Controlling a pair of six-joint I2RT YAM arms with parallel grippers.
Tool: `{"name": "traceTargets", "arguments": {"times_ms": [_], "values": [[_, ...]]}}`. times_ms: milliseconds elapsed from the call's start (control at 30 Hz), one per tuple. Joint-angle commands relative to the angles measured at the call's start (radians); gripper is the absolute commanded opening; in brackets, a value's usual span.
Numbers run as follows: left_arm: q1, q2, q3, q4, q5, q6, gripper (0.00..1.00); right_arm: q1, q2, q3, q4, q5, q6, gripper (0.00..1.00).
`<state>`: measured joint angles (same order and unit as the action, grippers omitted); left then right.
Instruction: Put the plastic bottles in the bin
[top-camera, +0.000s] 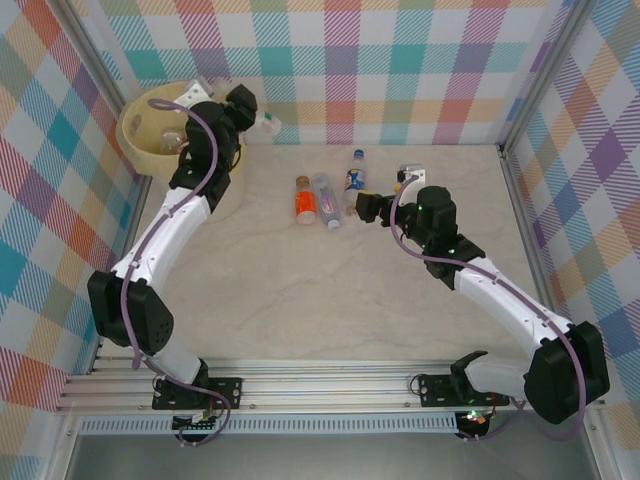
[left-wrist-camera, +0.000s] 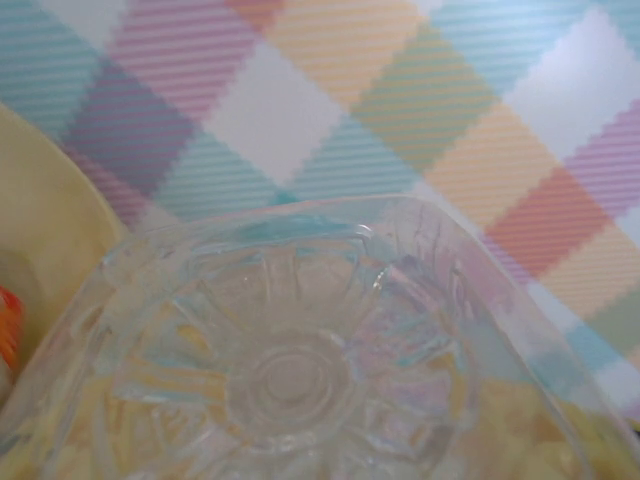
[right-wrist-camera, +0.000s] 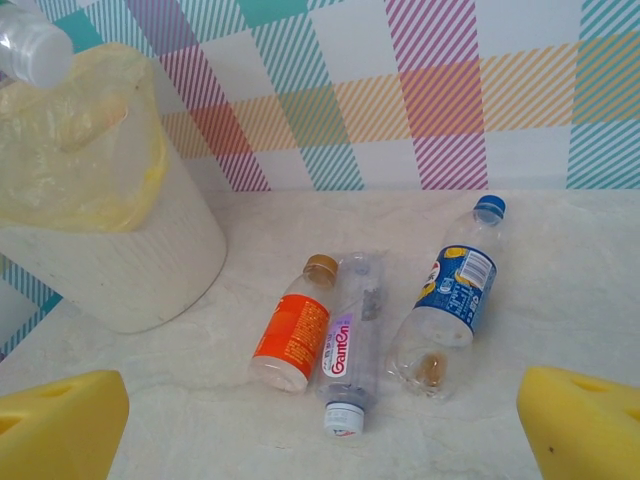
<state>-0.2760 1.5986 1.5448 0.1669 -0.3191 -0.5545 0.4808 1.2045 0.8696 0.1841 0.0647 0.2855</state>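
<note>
The bottle's end with the cap is hanging outside the bin's rim, so I next need to move my left gripper across the bin's rim and over the bin's opening (top-camera: 158, 125) to let go of the clear bottle (top-camera: 266, 124).
The bin (top-camera: 140, 150), white with a pale yellow liner, stands in the far left corner, and a few bottles (top-camera: 172, 138) show inside it. My left gripper (top-camera: 243, 108) hangs at the bin's right rim, shut on a clear bottle (top-camera: 266, 124); that bottle's ribbed base (left-wrist-camera: 290, 385) fills the left wrist view. Three plastic bottles lie on the table: orange label (right-wrist-camera: 293, 330), clear with a pink label (right-wrist-camera: 352, 335), blue label (right-wrist-camera: 455, 290). My right gripper (right-wrist-camera: 320, 435) stands open just short of them, its yellow fingertips (right-wrist-camera: 60, 425) spread wide and holding nothing.
Checked walls close the table at the back and both sides. In the right wrist view the bin (right-wrist-camera: 120, 270) stands left of the three bottles. Bare tabletop (top-camera: 320, 300) stretches between the arms toward the near rail.
</note>
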Motion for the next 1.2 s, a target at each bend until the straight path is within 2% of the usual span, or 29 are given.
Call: {"name": "traceTargets", "arguments": {"times_ms": [0, 200, 267, 367, 500, 667, 767, 900, 967, 1067, 1167], "values": [[0.043, -0.038, -0.027, 0.195, -0.210, 0.123, 0.55, -0.004, -0.019, -0.006, 0.012, 0.015, -0.012, 1.00], [0.164, 0.022, 0.084, 0.032, -0.177, 0.084, 0.55, -0.003, -0.017, -0.001, 0.002, 0.024, -0.007, 1.00], [0.212, 0.057, 0.150, -0.074, -0.130, 0.055, 0.59, -0.003, -0.016, 0.000, -0.002, 0.022, -0.002, 1.00], [0.263, 0.134, 0.315, -0.323, -0.043, 0.031, 0.59, -0.004, -0.017, 0.006, -0.016, 0.024, 0.003, 1.00], [0.287, 0.204, 0.416, -0.469, 0.027, 0.097, 0.59, -0.004, -0.017, 0.008, -0.029, 0.039, 0.004, 1.00], [0.325, 0.289, 0.477, -0.484, 0.047, 0.170, 0.59, -0.004, -0.008, 0.018, -0.044, 0.041, 0.020, 1.00], [0.349, 0.350, 0.542, -0.520, 0.133, 0.130, 0.59, -0.004, 0.000, 0.029, -0.062, 0.041, 0.030, 1.00], [0.354, 0.401, 0.561, -0.470, 0.203, 0.038, 0.59, -0.004, 0.007, 0.027, -0.044, 0.042, 0.038, 1.00], [0.356, 0.438, 0.606, -0.484, 0.212, -0.016, 0.63, -0.004, 0.009, 0.026, -0.035, 0.036, 0.040, 1.00], [0.359, 0.507, 0.736, -0.598, 0.166, -0.079, 0.82, -0.004, 0.014, 0.032, -0.038, 0.027, 0.042, 1.00], [0.359, 0.549, 0.848, -0.714, 0.129, -0.092, 0.93, -0.003, 0.014, 0.035, -0.047, 0.028, 0.050, 1.00]]}}
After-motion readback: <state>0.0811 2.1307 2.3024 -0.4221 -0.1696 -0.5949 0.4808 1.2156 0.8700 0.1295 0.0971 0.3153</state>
